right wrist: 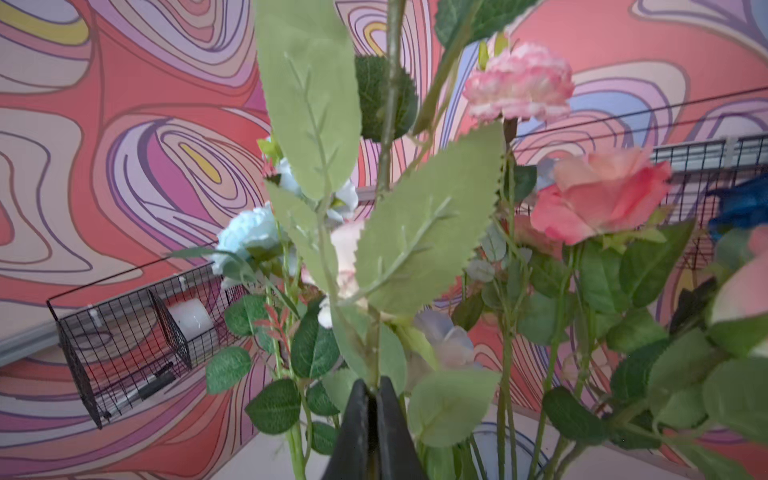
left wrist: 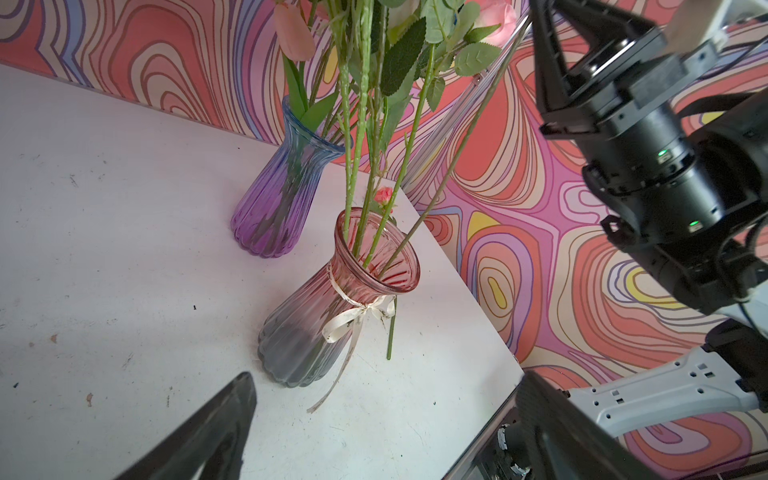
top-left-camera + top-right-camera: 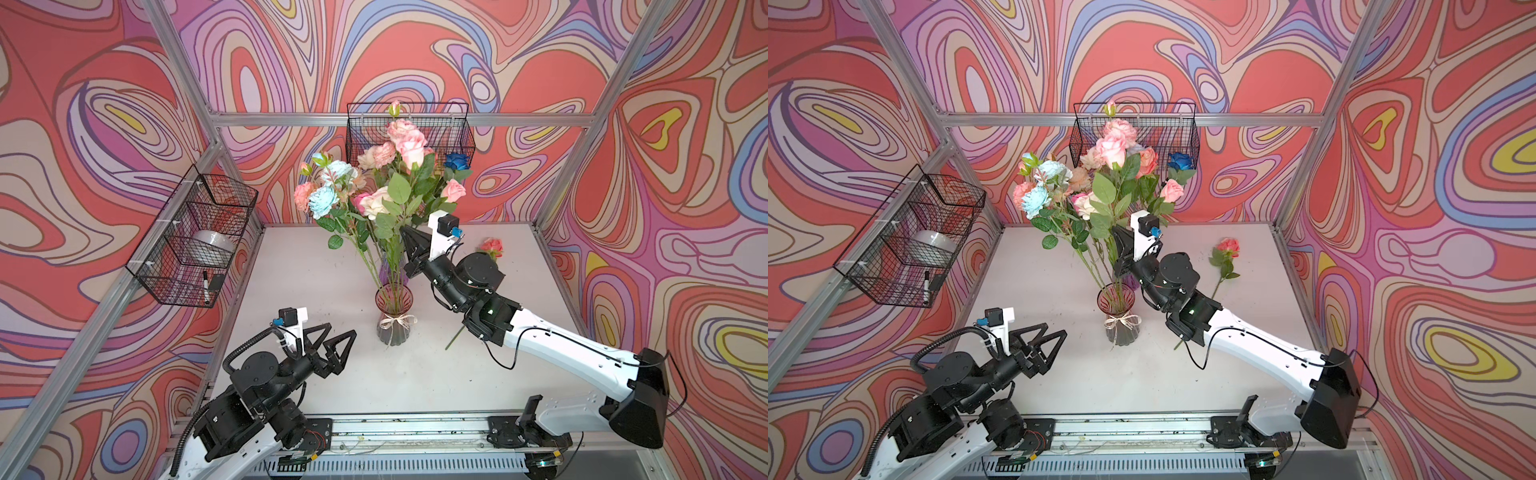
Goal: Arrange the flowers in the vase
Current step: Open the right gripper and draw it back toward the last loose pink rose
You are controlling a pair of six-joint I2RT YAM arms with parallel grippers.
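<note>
The green stem's lower end is already inside the vase's rim, so my right gripper should move down toward the pink vase's opening [image 3: 394, 298] next and let go of the stem.
A pink-to-grey glass vase [image 3: 390, 320] [image 3: 1119, 316] [image 2: 332, 299] with a cream ribbon stands mid-table, several green stems in it. Pink, peach, cream, pale blue and dark blue flowers [image 3: 399, 166] [image 3: 1113, 166] spread above it. My right gripper [image 3: 405, 230] [image 3: 1116, 232] [image 1: 372, 388] is shut on a leafy flower stem [image 1: 376, 332] above the vase. This thin stem [image 2: 457, 145] runs down into the vase mouth. My left gripper [image 3: 341, 332] [image 3: 1054, 330] [image 2: 384, 390] stands open and empty, left of the vase. One pink rose [image 3: 492, 247] [image 3: 1228, 246] lies on the table, partly under the right arm.
A purple-blue vase [image 2: 282, 195] [image 3: 1133, 282] with stems stands just behind the pink one. A wire basket [image 3: 191, 241] on the left wall holds a tape roll and a marker. Another wire basket [image 3: 415, 129] hangs on the back wall behind the blooms.
</note>
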